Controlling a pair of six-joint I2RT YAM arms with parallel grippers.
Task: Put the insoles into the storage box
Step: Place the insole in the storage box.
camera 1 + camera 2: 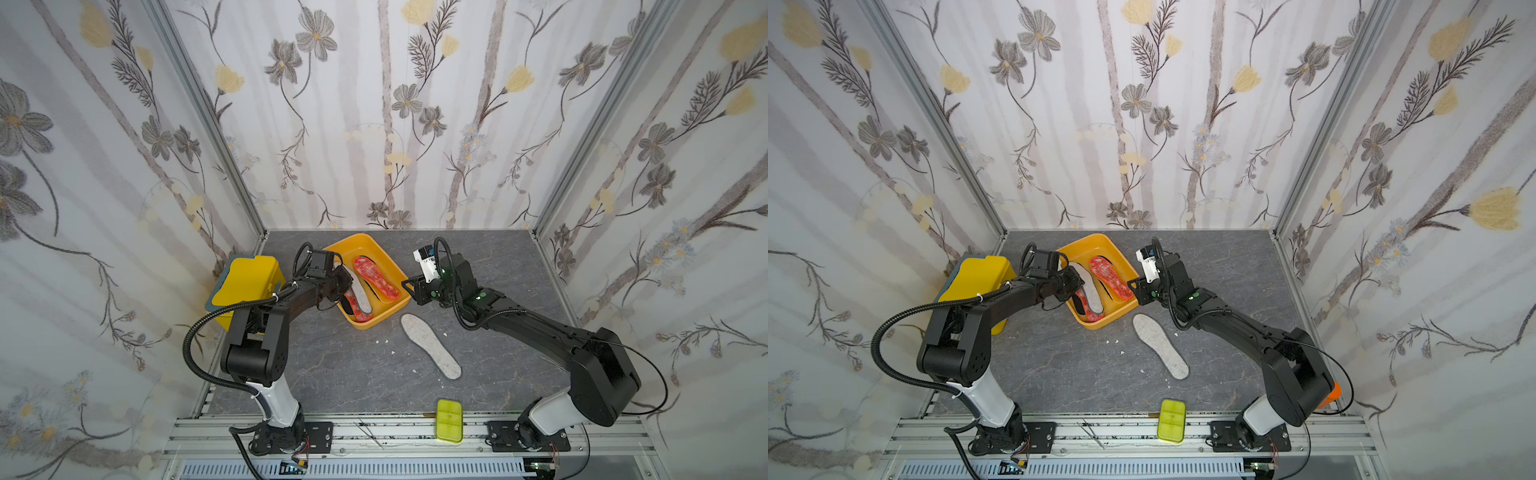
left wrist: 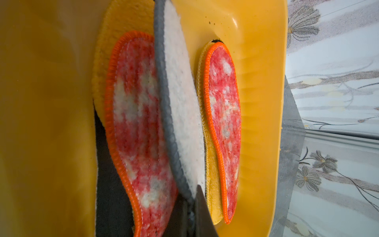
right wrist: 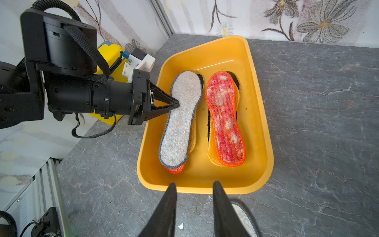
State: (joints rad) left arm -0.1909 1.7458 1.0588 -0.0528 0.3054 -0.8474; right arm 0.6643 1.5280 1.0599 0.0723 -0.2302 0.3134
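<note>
The mottled insole's exposed side (image 2: 136, 106) still lies uncovered. My left gripper comes down toward the black insole (image 2: 108, 184) next, brings the felt insole's edge over that side and releases.
The orange-yellow storage box (image 1: 353, 243) (image 3: 205, 180) stands at the back of the table. Two stacks of insoles lie in it. My left gripper (image 3: 177, 104) (image 2: 191, 203) is shut on the long edge of a grey-white felt insole (image 3: 180, 123) (image 2: 182, 102). That insole rests over the left stack, on a red-orange mottled insole (image 2: 139, 123). Another mottled insole (image 3: 224, 119) tops the right stack, over an orange-yellow insole (image 3: 212, 160). A black insole (image 2: 108, 184) shows below. A second grey-white insole (image 1: 430, 351) lies on the table. My right gripper (image 3: 193, 184) is open and holds nothing, just outside the box's near end.
A taller yellow lidded box (image 1: 245, 282) stands left of the storage box, behind my left arm. A lime-green flat case (image 1: 449, 420) sits at the table's front edge. Small white crumbs (image 1: 382, 341) dot the grey tabletop. Patterned walls close in three sides.
</note>
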